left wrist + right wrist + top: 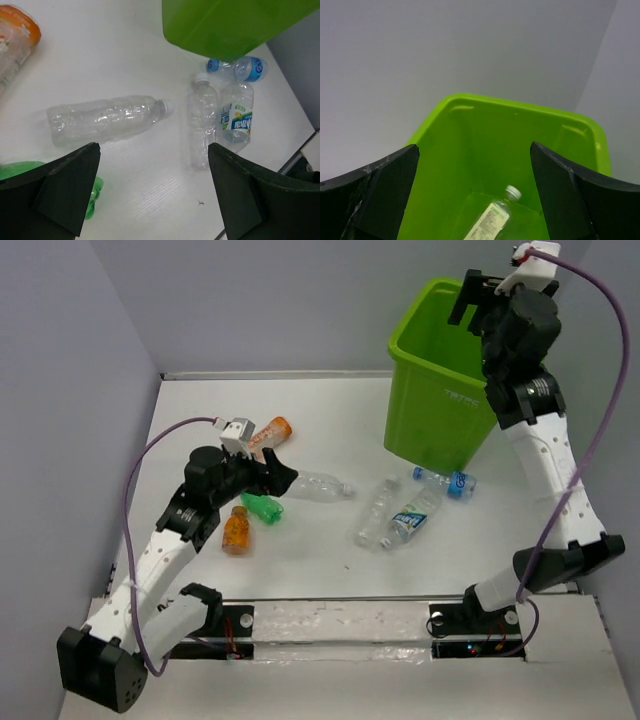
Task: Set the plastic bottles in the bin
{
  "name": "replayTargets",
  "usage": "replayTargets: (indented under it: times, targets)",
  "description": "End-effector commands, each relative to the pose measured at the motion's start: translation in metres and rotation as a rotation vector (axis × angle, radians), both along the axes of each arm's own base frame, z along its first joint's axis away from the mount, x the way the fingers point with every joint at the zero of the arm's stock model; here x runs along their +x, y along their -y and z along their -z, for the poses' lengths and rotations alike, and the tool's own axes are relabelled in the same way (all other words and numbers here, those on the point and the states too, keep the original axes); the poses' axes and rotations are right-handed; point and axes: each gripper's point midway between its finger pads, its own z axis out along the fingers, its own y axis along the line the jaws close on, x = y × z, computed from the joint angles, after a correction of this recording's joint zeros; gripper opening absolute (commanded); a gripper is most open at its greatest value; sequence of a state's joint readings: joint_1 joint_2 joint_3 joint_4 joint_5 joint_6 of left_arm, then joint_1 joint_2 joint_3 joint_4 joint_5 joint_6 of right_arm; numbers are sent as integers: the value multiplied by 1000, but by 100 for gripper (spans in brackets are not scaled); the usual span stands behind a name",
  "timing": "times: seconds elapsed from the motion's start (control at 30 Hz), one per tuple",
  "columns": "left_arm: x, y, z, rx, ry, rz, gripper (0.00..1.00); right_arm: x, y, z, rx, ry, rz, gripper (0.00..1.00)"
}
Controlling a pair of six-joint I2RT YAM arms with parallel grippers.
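Note:
The bottle runs from finger to finger, so the left gripper will next turn and lower onto the clear crinkled bottle's middle (312, 486) (105, 118) below it.
The lime-green bin (440, 390) stands at the back right; a clear bottle with a pale label (492, 220) lies on its floor. My right gripper (480, 302) is open and empty above the bin's rim (520, 105). My left gripper (285, 478) is open and empty, well above the table beside a clear crinkled bottle (318, 486) (105, 119). A green bottle (262, 507) (20, 172) and an orange bottle (236, 530) lie by it; another orange bottle (272, 432) (17, 35) lies behind. Three clear bottles (372, 515) (412, 515) (445, 480) lie near the bin.
Grey walls close in the table on the left, back and right. The table's near edge carries the two arm bases (470, 620) and a taped strip. The right arm (545, 460) rises beside the bin's right side.

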State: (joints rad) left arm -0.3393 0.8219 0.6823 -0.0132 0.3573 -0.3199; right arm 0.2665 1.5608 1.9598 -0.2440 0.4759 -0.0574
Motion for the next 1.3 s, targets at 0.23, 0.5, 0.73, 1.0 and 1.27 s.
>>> replayTargets:
  times: [0.23, 0.5, 0.73, 1.0, 1.27]
  targets:
    - [19, 47, 30, 287, -225, -71, 99, -140, -139, 58, 223, -107, -784, 87]
    - [38, 56, 52, -109, -367, -365, 99, -196, -161, 144, 196, -297, -949, 86]
    - [59, 64, 63, -334, -477, -552, 99, -215, -169, 199, 220, -428, -992, 86]
    - [74, 54, 103, -255, -542, -715, 99, -232, -161, 212, 215, -442, -995, 87]
    - [94, 55, 133, -123, -561, -769, 99, -241, -160, 212, 230, -434, -1013, 87]
